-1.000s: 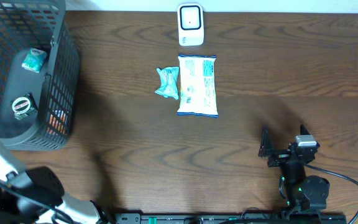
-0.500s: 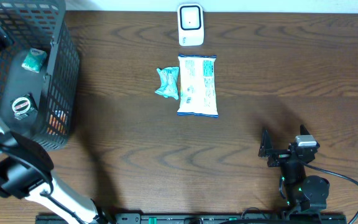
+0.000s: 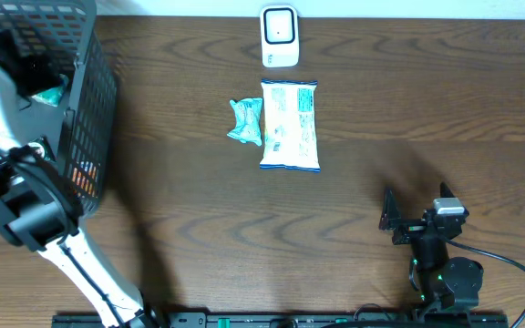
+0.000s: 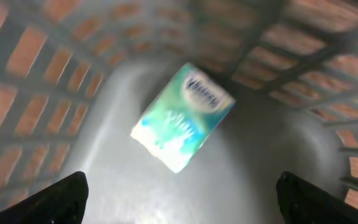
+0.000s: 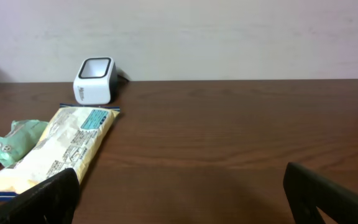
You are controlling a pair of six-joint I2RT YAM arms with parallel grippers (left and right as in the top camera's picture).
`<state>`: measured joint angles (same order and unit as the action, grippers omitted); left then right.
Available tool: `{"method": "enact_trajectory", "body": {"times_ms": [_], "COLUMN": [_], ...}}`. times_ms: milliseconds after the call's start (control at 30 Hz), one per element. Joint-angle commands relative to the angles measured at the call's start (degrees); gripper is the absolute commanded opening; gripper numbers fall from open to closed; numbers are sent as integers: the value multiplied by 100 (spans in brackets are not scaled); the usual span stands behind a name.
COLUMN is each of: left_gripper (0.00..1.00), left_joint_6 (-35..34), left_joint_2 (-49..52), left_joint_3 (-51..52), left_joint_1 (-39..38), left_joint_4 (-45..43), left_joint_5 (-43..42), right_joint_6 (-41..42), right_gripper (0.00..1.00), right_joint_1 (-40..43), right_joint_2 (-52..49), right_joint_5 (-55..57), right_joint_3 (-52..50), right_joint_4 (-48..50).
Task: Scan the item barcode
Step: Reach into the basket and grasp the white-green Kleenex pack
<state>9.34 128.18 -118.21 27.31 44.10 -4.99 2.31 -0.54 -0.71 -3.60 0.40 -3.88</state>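
Observation:
I should next turn my left gripper's open fingers to face the teal tissue pack's long sides and lower them around it, since the teal tissue pack (image 3: 51,94) (image 4: 183,118) lies slanted below the gripper.
The white scanner (image 3: 280,36) stands at the table's far edge and also shows as the scanner (image 5: 94,79) in the right wrist view. In front of it lie a long pale snack pack (image 3: 290,125) and a small teal packet (image 3: 245,121). My left gripper (image 4: 180,193) is open inside the black mesh basket (image 3: 94,100). It hangs just above a teal tissue pack (image 4: 183,115) on the basket floor, with nothing between its fingers. From overhead the left gripper (image 3: 36,68) covers most of that pack. My right gripper (image 5: 182,186) rests open and empty near the front right.
The basket fills the far left corner, and an orange item (image 3: 82,178) shows through its mesh. My left arm (image 3: 25,205) rises from the front left over the basket. The right arm (image 3: 440,251) sits at the front edge with its cable.
My left arm has swung from the frame's left edge into the basket and now sits over the teal tissue pack, jaws still wide. The right arm has not moved.

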Motion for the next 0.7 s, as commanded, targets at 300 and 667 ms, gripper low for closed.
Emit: {"method": "enact_trajectory", "body": {"times_ms": [300,667], "left_gripper": [87,85], "left_joint_6": [1506,1853], "left_joint_2": [74,74], "left_joint_3": [605,1410], "left_joint_1": [-468,-431], "left_joint_4": [-881,-2068], "left_joint_5": [1300,1010], "right_joint_6": [20,22], "right_gripper": [99,99], "right_joint_1": [92,92], "right_joint_2": [33,33], "right_joint_5": [22,22], "right_joint_3": [-7,-7], "right_joint_4": [-22,-22]}}
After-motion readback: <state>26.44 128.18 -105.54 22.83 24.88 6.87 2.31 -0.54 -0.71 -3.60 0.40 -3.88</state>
